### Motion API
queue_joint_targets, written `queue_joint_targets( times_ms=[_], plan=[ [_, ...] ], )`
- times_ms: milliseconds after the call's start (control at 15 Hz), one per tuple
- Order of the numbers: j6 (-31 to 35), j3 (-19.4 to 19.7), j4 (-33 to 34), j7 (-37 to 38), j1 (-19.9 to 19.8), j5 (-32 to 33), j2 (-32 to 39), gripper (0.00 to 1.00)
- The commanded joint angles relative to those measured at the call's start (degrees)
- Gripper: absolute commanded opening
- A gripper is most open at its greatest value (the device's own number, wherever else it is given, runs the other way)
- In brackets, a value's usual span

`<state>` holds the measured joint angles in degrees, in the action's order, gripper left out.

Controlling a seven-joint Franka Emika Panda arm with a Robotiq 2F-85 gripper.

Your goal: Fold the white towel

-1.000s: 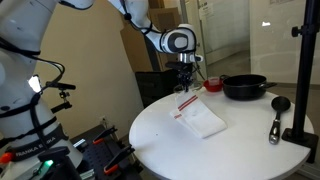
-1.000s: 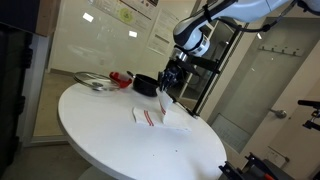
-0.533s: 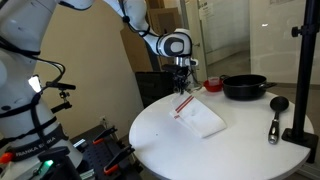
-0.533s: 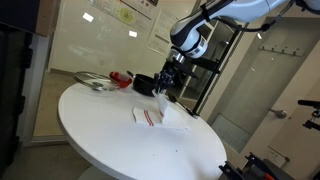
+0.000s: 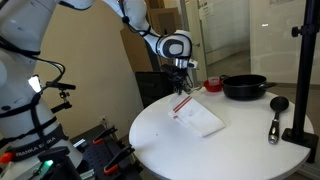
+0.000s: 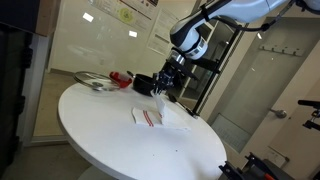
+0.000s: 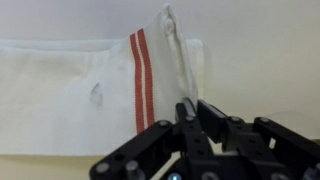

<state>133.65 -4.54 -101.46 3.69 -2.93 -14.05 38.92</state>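
Observation:
My gripper moves down to the towel's flat end beyond the red stripes, below it, next. It then releases the towel's pinched edge, still raised in a fold.
The white towel lies on the round white table, its two red stripes at the end nearest my gripper. In the wrist view the towel spreads to the left, and the striped end rises in a ridge toward my gripper. The jaws stand nearly together, pinching the towel's short edge. In an exterior view the gripper hangs just above the towel, with the striped end lifted a little.
A black pan and a red object sit at the table's far side. A black ladle lies by a black stand. A clear glass pot lid sits at the table's far edge.
My gripper has risen slightly, drawing the striped end of the towel up with it. The rest of the towel has not moved.

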Motion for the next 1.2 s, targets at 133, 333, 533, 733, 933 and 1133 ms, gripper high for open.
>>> queue_joint_targets(
  times_ms=[133, 333, 533, 733, 933, 1133],
  plan=[
    [0.2, 1.3, 12.9, 4.5, 0.6, -1.4, 10.1, 0.02],
    [-2.4, 3.0, 20.7, 6.4, 0.7, 0.3, 16.9, 0.02],
    [-5.1, 4.7, 26.3, 7.8, 1.0, 1.9, 22.5, 0.02],
    [-7.6, 5.4, 28.8, 7.9, 1.2, 3.4, 25.2, 0.02],
    [-8.8, 5.1, 29.8, 7.1, 1.6, 4.5, 25.9, 0.02],
    [-8.3, 4.3, 27.9, 5.8, 2.4, 5.4, 23.9, 0.02]
  ],
)
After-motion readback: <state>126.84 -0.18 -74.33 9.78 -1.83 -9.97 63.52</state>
